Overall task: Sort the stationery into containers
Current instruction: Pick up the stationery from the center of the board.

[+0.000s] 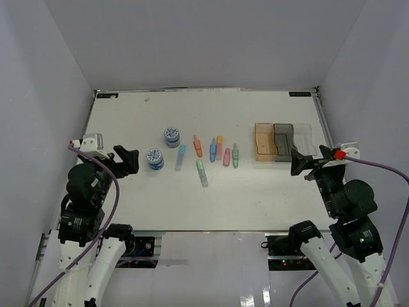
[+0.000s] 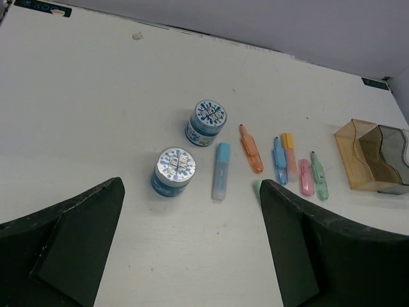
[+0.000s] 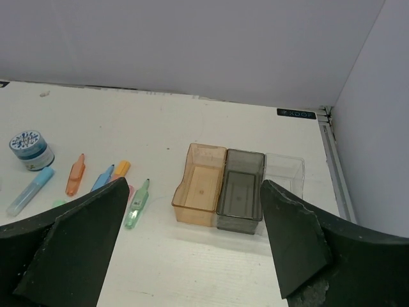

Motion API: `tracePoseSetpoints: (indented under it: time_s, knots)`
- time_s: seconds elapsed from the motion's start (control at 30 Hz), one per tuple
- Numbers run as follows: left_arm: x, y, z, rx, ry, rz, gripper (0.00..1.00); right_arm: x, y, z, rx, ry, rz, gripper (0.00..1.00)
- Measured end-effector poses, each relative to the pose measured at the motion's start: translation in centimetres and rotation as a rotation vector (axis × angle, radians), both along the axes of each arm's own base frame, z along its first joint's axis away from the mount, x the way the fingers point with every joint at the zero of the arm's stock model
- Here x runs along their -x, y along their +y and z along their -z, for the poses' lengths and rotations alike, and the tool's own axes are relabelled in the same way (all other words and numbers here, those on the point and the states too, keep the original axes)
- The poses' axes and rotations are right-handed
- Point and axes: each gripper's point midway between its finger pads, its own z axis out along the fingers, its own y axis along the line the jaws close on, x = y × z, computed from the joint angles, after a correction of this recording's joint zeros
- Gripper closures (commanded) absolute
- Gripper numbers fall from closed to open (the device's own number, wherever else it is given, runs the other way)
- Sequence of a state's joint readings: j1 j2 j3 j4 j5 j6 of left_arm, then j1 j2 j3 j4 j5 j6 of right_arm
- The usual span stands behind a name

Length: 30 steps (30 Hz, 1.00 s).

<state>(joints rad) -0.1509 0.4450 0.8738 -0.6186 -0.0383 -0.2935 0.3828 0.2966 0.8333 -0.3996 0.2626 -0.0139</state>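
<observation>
My left gripper brings its open fingers across to its right in the top view and down around the near tub's lid (image 1: 154,155) (image 2: 176,165) next, since the tub stands clear below.
Two round blue-and-white tubs (image 1: 172,135) (image 1: 154,158) stand left of centre on the white table. Several pastel sticks lie beside them, among them light blue (image 1: 181,157), orange (image 1: 197,146), mint (image 1: 202,173), pink (image 1: 227,157) and green (image 1: 235,155). Amber (image 1: 264,142), grey (image 1: 283,142) and clear (image 1: 305,139) bins stand in a row at the right, all empty. My left gripper (image 1: 130,160) hovers open, left of the near tub (image 2: 174,171). My right gripper (image 1: 301,162) hovers open just in front of the bins, with the amber bin (image 3: 199,185) between its fingers' line of sight.
The table's raised right rim (image 1: 324,121) runs close beside the clear bin. White walls enclose the table on three sides. Both arm bases sit at the near edge.
</observation>
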Motion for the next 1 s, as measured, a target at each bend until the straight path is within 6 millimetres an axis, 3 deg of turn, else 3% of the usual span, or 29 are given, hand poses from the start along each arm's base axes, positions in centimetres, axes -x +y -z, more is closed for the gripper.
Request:
tracePoseSetpoints:
  time_s: [0.3, 0.4, 0.6, 0.7, 0.87, 1.0]
  knots:
    - [-2.3, -1.3, 3.6, 0.029, 0.158, 0.032, 0.02, -1.6, 1.4, 2.3, 0.001, 0.115, -0.032, 0.1]
    - [-3.9, -1.7, 5.9, 0.039, 0.26, 0.026, 0.02, -2.2, 1.7, 3.3, -0.005, 0.16, -0.03, 0.1]
    - [-7.7, -2.4, 13.3, 0.016, 0.546, 0.01, 0.02, -2.5, 2.2, 5.3, -0.013, 0.24, -0.035, 0.1]
    - [-9.2, -2.5, 15.9, -0.007, 0.647, 0.001, 0.02, -2.5, 2.6, 6.2, -0.018, 0.265, -0.052, 0.1]
    - [-12.1, -3.4, 18.4, -0.056, 0.727, 0.009, 0.02, -2.3, 2.8, 6.8, -0.02, 0.277, -0.066, 0.1]
    - [-13.1, -4.1, 19.9, -0.083, 0.758, 0.016, 0.02, -1.9, 2.8, 6.4, -0.027, 0.256, -0.074, 0.1]
